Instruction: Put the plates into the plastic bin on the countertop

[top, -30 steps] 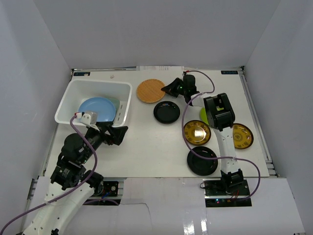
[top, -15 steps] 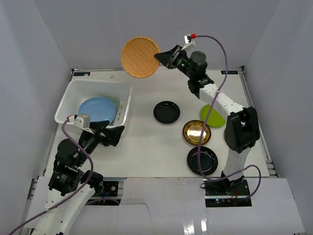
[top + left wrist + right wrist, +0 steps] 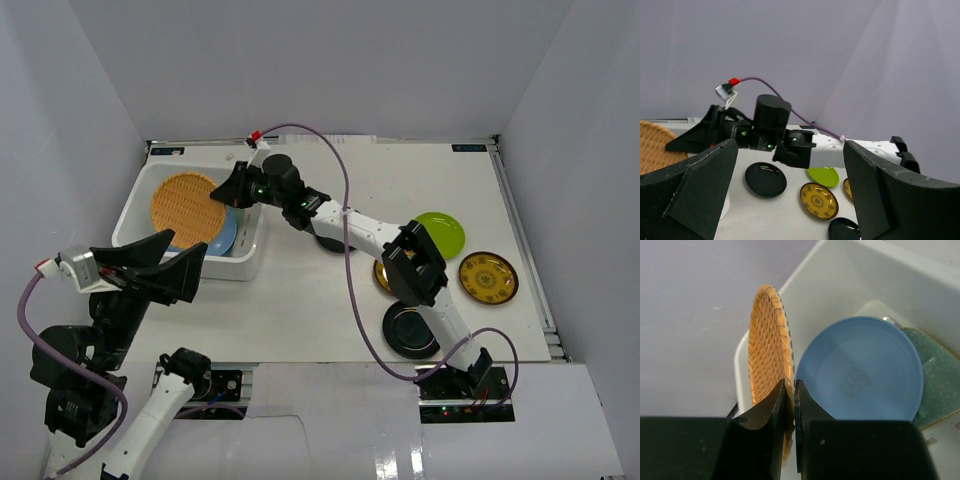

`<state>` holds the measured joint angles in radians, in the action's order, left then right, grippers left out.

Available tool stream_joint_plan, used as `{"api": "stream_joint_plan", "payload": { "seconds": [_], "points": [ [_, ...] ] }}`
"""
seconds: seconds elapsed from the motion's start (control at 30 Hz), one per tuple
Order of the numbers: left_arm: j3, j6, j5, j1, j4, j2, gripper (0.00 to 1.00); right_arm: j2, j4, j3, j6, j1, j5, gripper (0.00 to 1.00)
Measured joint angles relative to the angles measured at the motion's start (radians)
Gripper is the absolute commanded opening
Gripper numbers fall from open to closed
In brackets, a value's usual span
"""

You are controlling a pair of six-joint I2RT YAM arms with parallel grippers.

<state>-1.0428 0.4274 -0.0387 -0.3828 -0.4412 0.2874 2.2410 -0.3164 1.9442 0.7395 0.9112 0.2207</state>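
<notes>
My right gripper should move down next over the light blue plate (image 3: 226, 236) (image 3: 862, 375) into the white bin and let go of the woven plate's rim, as the woven plate hangs above that plate.
The white plastic bin (image 3: 256, 250) stands at the back left of the countertop (image 3: 320, 300). My right gripper (image 3: 224, 194) is shut on the rim of the tan woven plate (image 3: 185, 210) and holds it tilted over the bin, above the light blue plate (image 3: 226, 236). In the right wrist view, the gripper (image 3: 789, 385) pinches the woven plate (image 3: 765, 365) beside the blue plate (image 3: 862, 375), which lies on the pale-green divided plate (image 3: 937, 377). My left gripper (image 3: 192, 245) is open and empty, raised near the bin's front.
On the countertop right of the bin lie a lime green plate (image 3: 440, 232), a gold plate (image 3: 487, 277), a second gold plate (image 3: 819, 200) partly under the right arm, and two black plates (image 3: 410, 330) (image 3: 766, 179). White walls enclose the table.
My right arm has swung the woven plate up from the countertop at the back centre and leftward over the bin. My left arm has lifted and drawn back toward the near left.
</notes>
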Motion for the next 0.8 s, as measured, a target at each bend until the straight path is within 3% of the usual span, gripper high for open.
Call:
{"api": "stream_joint_plan", "payload": {
  "seconds": [0.2,0.3,0.33,0.37,0.43,0.53,0.67,0.8],
  "points": [
    [0.014,0.013,0.007,-0.001,-0.047,-0.003,0.98,0.158,0.139,0.15,-0.029,0.037,-0.097,0.08],
    [0.031,0.026,0.006,-0.001,-0.078,-0.001,0.98,0.17,0.178,0.15,-0.039,0.04,-0.136,0.25],
    [0.035,0.029,0.006,-0.001,-0.084,0.0,0.98,0.17,0.188,0.15,-0.04,0.04,-0.145,0.43],
    [0.037,0.035,0.006,-0.001,-0.091,0.004,0.98,0.17,0.191,0.15,-0.039,0.042,-0.155,0.5],
    [0.039,0.05,0.006,-0.001,-0.105,0.015,0.98,0.17,0.198,0.155,-0.051,0.046,-0.185,0.62],
    [0.039,0.073,0.006,-0.001,-0.12,0.047,0.98,0.17,0.213,0.162,-0.07,0.047,-0.221,0.72],
    [0.037,0.113,0.011,-0.001,-0.153,0.119,0.98,0.14,0.226,0.149,-0.108,0.05,-0.265,0.73],
    [0.033,0.156,-0.012,-0.001,-0.175,0.201,0.98,-0.012,0.236,0.021,-0.154,0.048,-0.298,0.76]
  ]
}}
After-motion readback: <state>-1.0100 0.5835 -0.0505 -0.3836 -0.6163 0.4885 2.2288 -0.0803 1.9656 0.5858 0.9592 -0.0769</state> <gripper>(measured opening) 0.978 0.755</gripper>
